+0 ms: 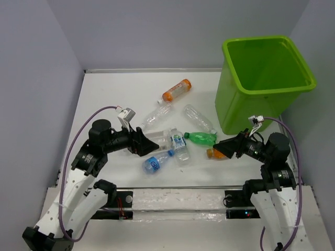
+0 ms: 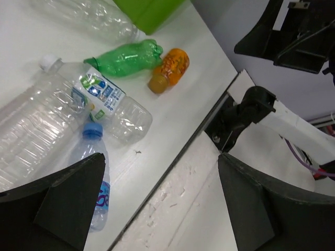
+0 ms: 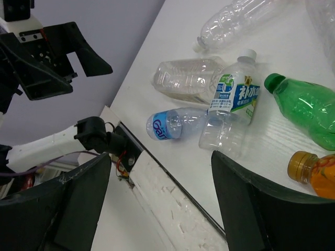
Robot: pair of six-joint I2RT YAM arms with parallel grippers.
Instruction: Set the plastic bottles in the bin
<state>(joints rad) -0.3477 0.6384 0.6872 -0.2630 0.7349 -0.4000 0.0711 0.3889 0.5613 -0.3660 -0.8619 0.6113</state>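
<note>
The blue-labelled bottle's label end (image 1: 152, 165) (image 2: 103, 196) lies below the robot's left gripper, nearer the table's front edge, so the left gripper will next tilt downward and lower onto it.
The lime-green bin (image 1: 252, 111) stands at the back right. Several bottles lie on the white table: an orange one (image 1: 176, 89) at the back, two clear ones (image 1: 157, 114) (image 1: 199, 118), a green one (image 1: 200, 138), a small orange one (image 1: 215, 153), a green-and-white-labelled one (image 1: 180, 146), a blue-labelled one (image 1: 157, 161) and a large clear one (image 1: 158, 137). My left gripper (image 1: 144, 142) (image 2: 162, 204) is open and empty beside the large clear bottle (image 2: 31, 130). My right gripper (image 1: 222, 147) (image 3: 162, 204) is open and empty, next to the small orange bottle (image 3: 316, 172).
The table's front edge with a white taped strip (image 1: 178, 201) runs between the arm bases. Grey walls enclose the table on the left, back and right. The bin (image 2: 149, 10) shows at the top of the left wrist view.
</note>
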